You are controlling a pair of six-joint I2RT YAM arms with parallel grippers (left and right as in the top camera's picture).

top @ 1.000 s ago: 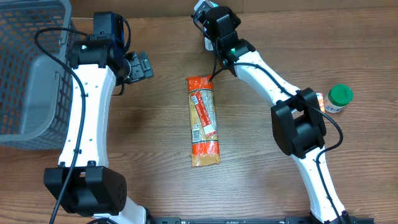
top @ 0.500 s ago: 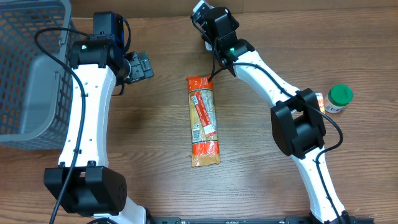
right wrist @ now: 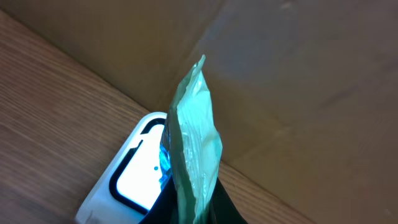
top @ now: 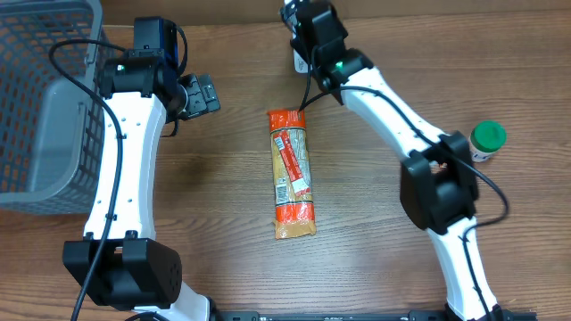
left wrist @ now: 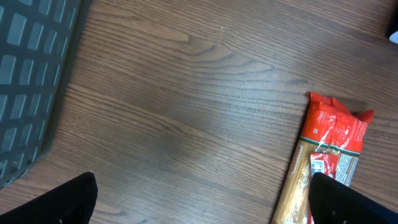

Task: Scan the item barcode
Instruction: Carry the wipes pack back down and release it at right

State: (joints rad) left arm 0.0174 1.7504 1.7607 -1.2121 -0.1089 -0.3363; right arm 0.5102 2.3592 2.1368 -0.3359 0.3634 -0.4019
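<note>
My right gripper has the green packet and will next move back from the scanner toward the bottle and lower the packet.
In the right wrist view my right gripper [right wrist: 194, 208] is shut on a thin green plastic packet [right wrist: 194, 140], held edge-on and upright between the dark fingers. Just under and left of it lies a white scanner [right wrist: 127, 180] with a lit window, on the wood by the far edge. Overhead, the right gripper [top: 294, 16] is at the table's far edge, a corner of the scanner [top: 298, 62] shows below it, and the packet is hidden. My left gripper [top: 203, 94] hangs open over bare wood, its fingers [left wrist: 74, 200] wide apart with nothing between them.
A long red and orange pasta packet [top: 292, 174] lies mid-table, its red end by the left gripper's right finger [left wrist: 329, 134]. A grey mesh basket [top: 40, 98] fills the far left. A green-capped bottle [top: 486, 140] stands at the right. A brown cardboard wall [right wrist: 298, 74] backs the table.
The right arm has swung a little further toward the far edge, its elbow shifting right. The left arm and the pasta packet have not moved.
</note>
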